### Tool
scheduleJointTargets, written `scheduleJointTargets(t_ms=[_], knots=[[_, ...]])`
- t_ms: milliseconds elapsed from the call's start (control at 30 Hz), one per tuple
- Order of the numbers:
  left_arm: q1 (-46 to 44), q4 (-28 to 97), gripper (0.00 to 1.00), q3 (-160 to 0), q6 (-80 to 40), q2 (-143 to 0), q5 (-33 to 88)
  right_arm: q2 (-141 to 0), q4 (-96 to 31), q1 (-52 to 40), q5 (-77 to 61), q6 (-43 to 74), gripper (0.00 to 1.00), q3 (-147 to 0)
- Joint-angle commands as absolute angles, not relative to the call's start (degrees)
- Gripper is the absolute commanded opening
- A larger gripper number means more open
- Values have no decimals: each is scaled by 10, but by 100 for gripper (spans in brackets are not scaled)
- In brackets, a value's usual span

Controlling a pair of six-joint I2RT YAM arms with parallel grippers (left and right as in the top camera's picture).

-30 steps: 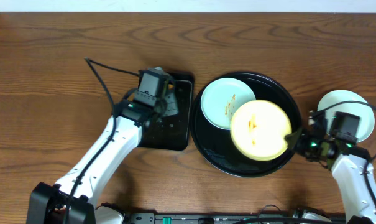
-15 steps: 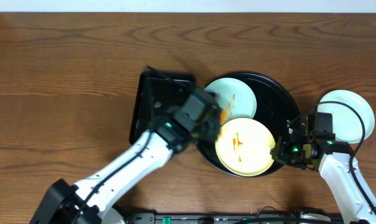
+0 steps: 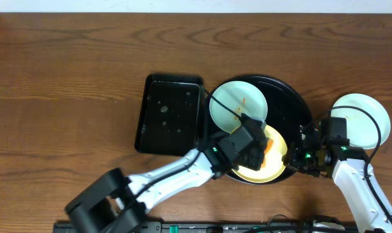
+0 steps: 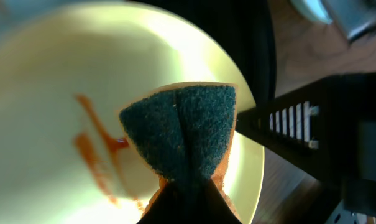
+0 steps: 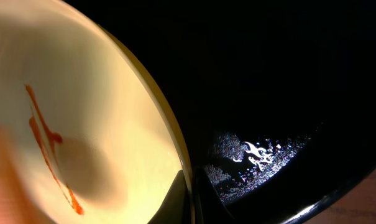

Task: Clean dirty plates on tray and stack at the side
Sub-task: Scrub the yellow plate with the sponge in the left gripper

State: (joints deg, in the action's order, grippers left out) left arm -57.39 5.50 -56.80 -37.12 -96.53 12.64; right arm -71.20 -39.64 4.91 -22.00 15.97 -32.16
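The right gripper lifts next, crosses to the right in the overhead view over the unsmeared mint-blue plate (image 3: 361,121), lowers and releases the yellow plate's rim.
The pale yellow plate (image 3: 273,165) with orange-red smears lies tilted over the front of the round black tray (image 3: 289,97). My right gripper (image 3: 298,158) is shut on its right rim (image 5: 175,155). My left gripper (image 3: 264,147) is shut on a folded sponge (image 4: 181,134), green scouring side out, held on the yellow plate (image 4: 63,81) beside its smear. A mint-blue plate (image 3: 231,103) with a small smear sits at the tray's back left. Another mint-blue plate (image 3: 359,116) lies on the table to the right.
A smaller rectangular black tray (image 3: 168,113) sits left of the round tray, wet and without the sponge. The left arm reaches across from the lower left.
My left gripper carried the sponge from the rectangular tray rightward onto the yellow plate. My right gripper pulled the yellow plate toward the tray's front, then held still.
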Motion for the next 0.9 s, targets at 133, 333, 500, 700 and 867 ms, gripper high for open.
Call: scheduleJointTargets(t_ms=[133,333,500,700,867], knots=[[-573,50,8,-565,-387,-1007,133,-714,-399,45,-221,167,1,-322],[-547,68,8,-565,-378,-1007,98,-714,-402,45,-227,167,1,-322],[-512,83,8,-565,-371,-1003,75,-714,-402,45,-228,167,1,-322],[-498,85,8,-577,-338,-950,139,-714,-402,45,-228,167,1,-322],[-498,95,8,-577,-304,-878,117,-714,-403,45,-228,167,1,-322]])
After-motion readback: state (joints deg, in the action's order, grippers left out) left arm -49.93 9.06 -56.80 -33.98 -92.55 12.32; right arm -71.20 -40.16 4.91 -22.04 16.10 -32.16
